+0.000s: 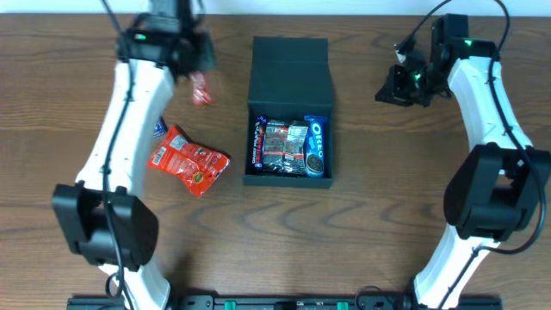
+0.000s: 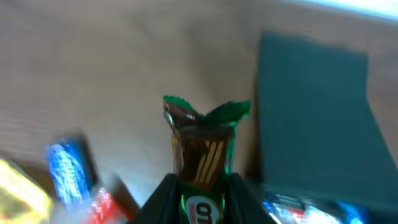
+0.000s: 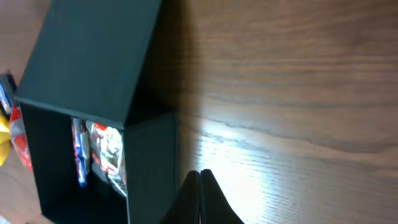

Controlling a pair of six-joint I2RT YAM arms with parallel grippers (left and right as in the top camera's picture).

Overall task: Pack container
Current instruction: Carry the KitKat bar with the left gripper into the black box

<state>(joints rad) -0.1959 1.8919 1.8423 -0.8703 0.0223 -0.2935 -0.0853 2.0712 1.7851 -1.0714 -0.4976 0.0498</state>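
Observation:
I will next move my left gripper back over the open container [image 1: 289, 65] and down inside the container's side by the red bag, because the brown packet is outside the container.
The black container [image 1: 289, 65] stands open at the table's middle, its flap lid laid back toward the far side. Several snack packets [image 1: 291, 148], one a blue Oreo pack [image 1: 317, 146], lie inside. My left gripper [image 2: 199, 182] is shut on a green and brown snack packet [image 2: 202, 140] and holds it upright above the table, left of the container's lid [image 2: 314, 106]. In the overhead view the left gripper [image 1: 196, 69] is at the far left of the box, with a small packet [image 1: 201, 89] below it. My right gripper [image 3: 200, 173] is shut and empty, right of the container [image 3: 149, 162]; it also shows overhead [image 1: 400, 83].
A red snack bag [image 1: 189, 159] lies on the table left of the box. A blue packet [image 1: 159, 127] is partly hidden under my left arm. The left wrist view shows a blurred blue packet [image 2: 68, 171] and a yellow one [image 2: 18, 193]. The table is brown wood.

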